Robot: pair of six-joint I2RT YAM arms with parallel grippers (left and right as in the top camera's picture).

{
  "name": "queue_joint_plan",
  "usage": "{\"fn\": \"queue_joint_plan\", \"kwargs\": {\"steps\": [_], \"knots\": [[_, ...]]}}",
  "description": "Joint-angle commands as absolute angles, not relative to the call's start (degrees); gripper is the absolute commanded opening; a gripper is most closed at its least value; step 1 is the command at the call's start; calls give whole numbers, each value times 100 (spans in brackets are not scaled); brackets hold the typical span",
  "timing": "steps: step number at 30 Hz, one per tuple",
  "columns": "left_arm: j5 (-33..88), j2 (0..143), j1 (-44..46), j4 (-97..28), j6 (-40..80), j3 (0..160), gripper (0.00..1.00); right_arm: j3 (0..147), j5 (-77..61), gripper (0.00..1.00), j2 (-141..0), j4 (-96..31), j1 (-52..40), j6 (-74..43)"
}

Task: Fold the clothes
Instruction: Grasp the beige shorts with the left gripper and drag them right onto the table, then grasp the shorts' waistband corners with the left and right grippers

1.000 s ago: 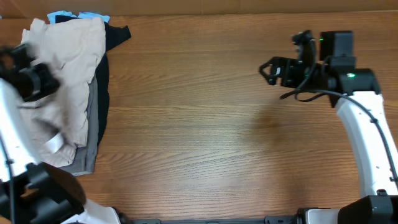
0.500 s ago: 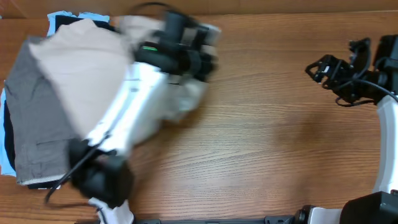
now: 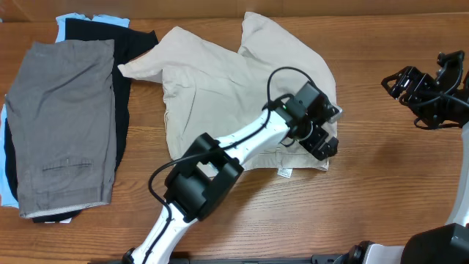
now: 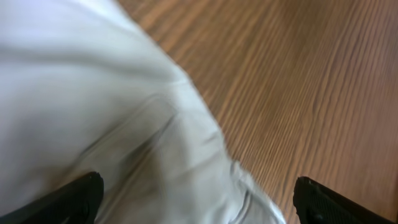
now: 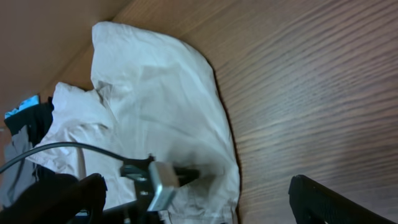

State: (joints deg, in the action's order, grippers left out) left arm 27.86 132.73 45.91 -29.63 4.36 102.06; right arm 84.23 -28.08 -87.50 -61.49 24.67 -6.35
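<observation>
The shorts' loose near corner (image 3: 323, 163) lies below and left of my right gripper in the overhead view, so next the gripper should move that way, back and down onto it.
Beige khaki shorts (image 3: 234, 88) lie crumpled and spread out at the middle of the table. They also show in the right wrist view (image 5: 155, 93) and close up in the left wrist view (image 4: 93, 112). My left gripper (image 3: 328, 133) hovers over their lower right edge, open wide (image 4: 199, 208), with the cloth lying loose under the gap. My right gripper (image 3: 399, 84) is open over bare wood at the far right (image 5: 196, 208), apart from the shorts. Grey shorts (image 3: 66, 125) lie flat on top of a pile at the left.
Under the grey shorts lie a black piece (image 3: 132, 44) and a light-blue piece (image 3: 73, 17). My left arm (image 3: 242, 143) stretches across the beige shorts from the front edge. Bare wooden table (image 3: 381, 191) lies between the shorts and the right arm.
My left arm swung from the pile at the left to the middle, bringing the beige shorts, and its gripper opened and let go. The right gripper drew back to the right.
</observation>
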Motion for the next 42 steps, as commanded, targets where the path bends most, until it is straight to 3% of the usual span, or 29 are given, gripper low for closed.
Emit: {"fn": "queue_joint_plan", "kwargs": {"steps": [1, 10, 14, 20, 23, 31, 39, 42], "knots": [[2722, 12608, 4136, -3465, 495, 10763, 100, 8600, -2810, 99, -8746, -6066, 2488, -493], [2471, 11194, 3122, -5564, 526, 11616, 100, 8584, -2783, 99, -8805, -6309, 2095, -270], [1085, 10742, 2676, -6906, 1083, 11614, 100, 8578, -2707, 94, -8899, -6737, 1890, -303], [375, 10444, 2165, -8604, 1256, 11603, 100, 8178, -2596, 90, -8930, -6851, 1841, -301], [-504, 10409, 2167, -9015, 1804, 11515, 100, 7767, -2578, 82, -8930, -6722, 1841, -351], [-639, 9548, 2187, -8613, 2545, 9843, 100, 6825, -2574, 82, -8930, -6038, 1831, -471], [141, 8403, 2189, -6869, 3516, 7091, 100, 6630, -2456, 82, -8930, -5756, 1745, -554], [303, 8359, 2189, -6267, 3850, 6222, 100, 6595, -2182, 77, -8938, -5662, 1468, -626]]}}
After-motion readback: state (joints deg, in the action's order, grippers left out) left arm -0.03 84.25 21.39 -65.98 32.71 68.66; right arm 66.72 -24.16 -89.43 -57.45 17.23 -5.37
